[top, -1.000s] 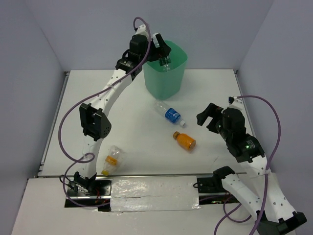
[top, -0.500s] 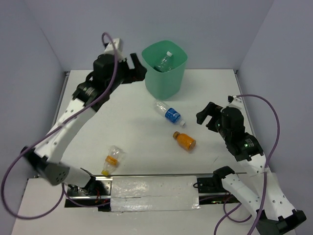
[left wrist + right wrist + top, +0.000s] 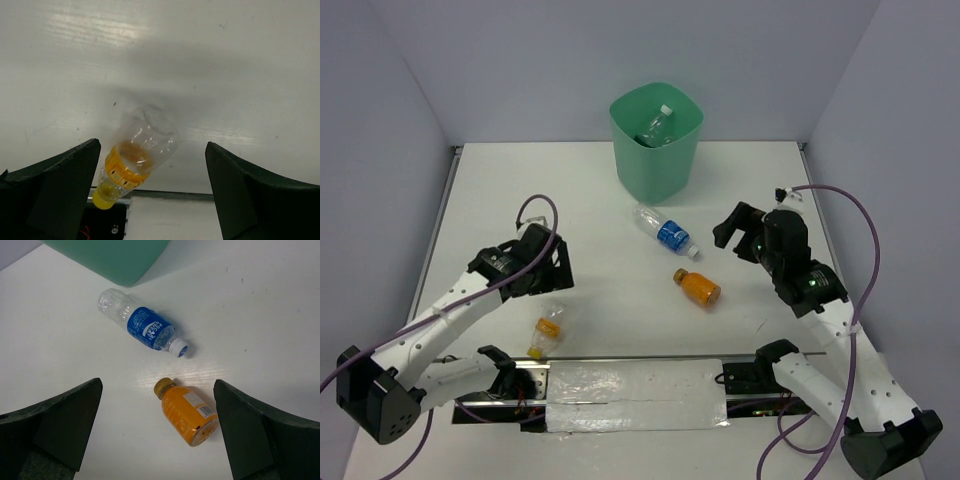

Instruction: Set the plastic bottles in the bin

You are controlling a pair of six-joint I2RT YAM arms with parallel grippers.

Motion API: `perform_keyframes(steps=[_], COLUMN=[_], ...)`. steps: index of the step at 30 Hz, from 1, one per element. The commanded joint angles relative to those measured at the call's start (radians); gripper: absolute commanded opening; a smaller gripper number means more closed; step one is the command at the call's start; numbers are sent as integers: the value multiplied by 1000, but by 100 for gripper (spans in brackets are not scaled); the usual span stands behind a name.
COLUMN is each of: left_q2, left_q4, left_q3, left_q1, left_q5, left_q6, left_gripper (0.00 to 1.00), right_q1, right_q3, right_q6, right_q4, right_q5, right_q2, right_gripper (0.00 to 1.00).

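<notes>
The clear bottle is still below the open fingers of my left gripper and closer to the table's front edge, so I will next move that gripper down toward the table's front edge and onto the clear bottle's body (image 3: 549, 324) (image 3: 144, 145).
The mint-green bin (image 3: 657, 150) stands at the table's back; a clear bottle (image 3: 657, 124) lies inside it. The blue-label bottle (image 3: 667, 233) and the short orange bottle (image 3: 697, 287) lie on the table between the arms; both show in the right wrist view, blue (image 3: 145, 328) and orange (image 3: 189, 413). The orange-yellow-label bottle (image 3: 548, 328) lies near the front edge. My left gripper (image 3: 557, 268) is open and empty just above it, the bottle (image 3: 134, 161) still below its fingers. My right gripper (image 3: 737, 232) is open and empty, right of the blue and orange bottles.
A taped strip (image 3: 635, 395) and a metal rail run along the table's front edge, close to the orange-yellow bottle. Grey walls enclose the table on three sides. The bin's side (image 3: 115, 257) fills the top of the right wrist view.
My left arm has swung from over the bin, where it dropped a clear bottle, back down to the front left above the orange-yellow bottle. The right gripper shifted slightly left.
</notes>
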Motion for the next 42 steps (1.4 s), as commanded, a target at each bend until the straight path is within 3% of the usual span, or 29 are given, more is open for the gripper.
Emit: perform_keyframes(steps=[1,11,21,35,42], left_q2=[-51,17,176,344,367], left_q4=[-79,-136,-225,-127,-86], left_q3=[7,-45,-39,-64,-64], left_q1=[-24,-71,-136,-150,-151], left_q5=[13,38,-74,-97,-125], left_q6=[-128,-271,-384,-420,-407], left_gripper=[99,100,99,99,86], right_q1=[10,11,11,10,11], right_q3=[-8,3,4,6,6], right_q6=[10,8,7,2,7], right_q4=[55,63,60,54,60], right_q5=[-18,-18,-15,-10,-14], right_q2=[15,23,17,20,24], right_gripper=[100,100,100,100,100])
